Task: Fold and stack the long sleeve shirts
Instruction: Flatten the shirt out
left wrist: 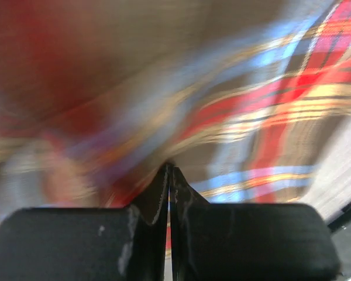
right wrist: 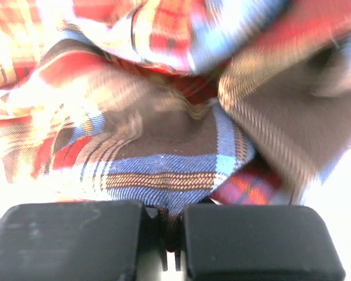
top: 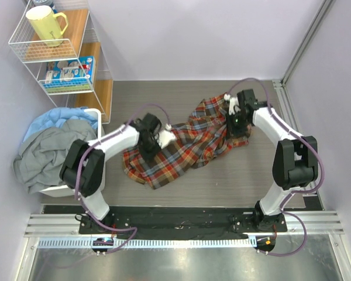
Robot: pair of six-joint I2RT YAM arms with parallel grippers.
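The gripped fold already lies amid the crumpled plaid, so my right gripper should next move slightly back toward the shirt's near edge (top: 223, 145) and open to let go of the fold.
The long sleeve shirt (top: 187, 146) lies crumpled across the middle of the table, in red, brown and yellow plaid. My left gripper (top: 151, 145) is down on its left part. In the left wrist view the gripper (left wrist: 168, 170) has its jaws together with the tips in the blurred plaid (left wrist: 269, 117). My right gripper (top: 237, 124) is at the shirt's far right part. In the right wrist view that gripper (right wrist: 172, 234) is shut on a fold of blue and brown cloth (right wrist: 164, 146) that runs down between the jaws.
A wire shelf at the back left carries a yellow mug (top: 45, 24) and a printed box (top: 67, 71). A white basket (top: 96, 114) beside it holds blue and grey clothes (top: 47, 152). A metal frame post (top: 304, 41) rises at the back right.
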